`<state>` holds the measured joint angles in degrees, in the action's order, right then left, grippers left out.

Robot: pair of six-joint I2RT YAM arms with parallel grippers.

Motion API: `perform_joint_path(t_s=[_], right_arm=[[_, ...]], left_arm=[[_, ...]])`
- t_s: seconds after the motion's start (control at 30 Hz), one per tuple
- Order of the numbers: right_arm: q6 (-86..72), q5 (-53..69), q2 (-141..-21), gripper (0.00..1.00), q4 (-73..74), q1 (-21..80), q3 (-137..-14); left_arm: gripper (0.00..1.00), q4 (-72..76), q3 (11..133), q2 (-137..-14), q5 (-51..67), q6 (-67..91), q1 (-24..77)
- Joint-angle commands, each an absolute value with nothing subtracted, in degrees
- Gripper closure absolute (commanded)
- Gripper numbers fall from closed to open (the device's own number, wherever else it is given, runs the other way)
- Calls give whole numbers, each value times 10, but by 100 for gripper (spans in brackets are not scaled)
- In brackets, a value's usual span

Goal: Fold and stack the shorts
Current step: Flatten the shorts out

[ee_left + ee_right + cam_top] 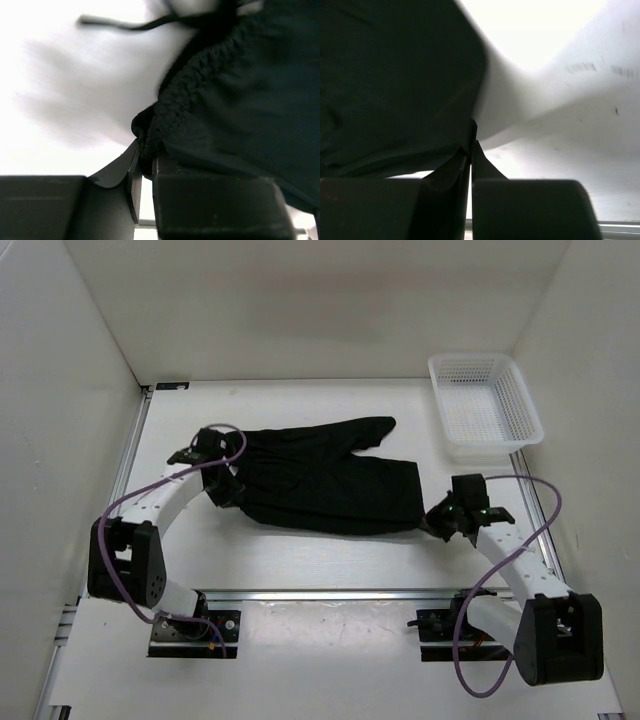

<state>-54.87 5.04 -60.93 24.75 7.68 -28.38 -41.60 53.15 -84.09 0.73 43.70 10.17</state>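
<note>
The waistband (175,110) should be lifted high by my left gripper, carried outward and let go in the air, still well above the tabletop. The bare tabletop beyond the shorts is outward of my left gripper.
The black shorts (320,480) lie spread across the middle of the table, waistband to the left, one leg pointing to the back right. My left gripper (222,490) is shut on the gathered waistband (175,110) at the shorts' left end. A black drawstring (125,23) trails on the table beyond it. My right gripper (443,523) is shut on the hem of the near leg (400,85) at the shorts' right end. The cloth there lies flat on the table but for the pinched edge.
A white mesh basket (486,405) stands at the back right, empty. White walls close in the table at the left, back and right. Aluminium rails run along the table's near edge (320,595) and sides.
</note>
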Motion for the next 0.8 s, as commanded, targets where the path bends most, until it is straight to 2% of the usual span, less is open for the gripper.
perform_joint_path(t_s=[0.0, 0.27, 0.53, 0.77], right_arm=[[-491, -17, -560, 100, 299, 77, -365], [-387, -54, -491, 100, 408, 77, -565], [-323, -101, -403, 100, 498, 77, -729], [-309, -158, -382, 100, 549, 77, -874]], left_arm=[[89, -477, 635, -772, 4, 402, 99], [89, -620, 895, -716, -28, 360, 99], [89, -673, 1001, -602, -7, 354, 117], [89, -731, 1121, -585, 31, 330, 117]])
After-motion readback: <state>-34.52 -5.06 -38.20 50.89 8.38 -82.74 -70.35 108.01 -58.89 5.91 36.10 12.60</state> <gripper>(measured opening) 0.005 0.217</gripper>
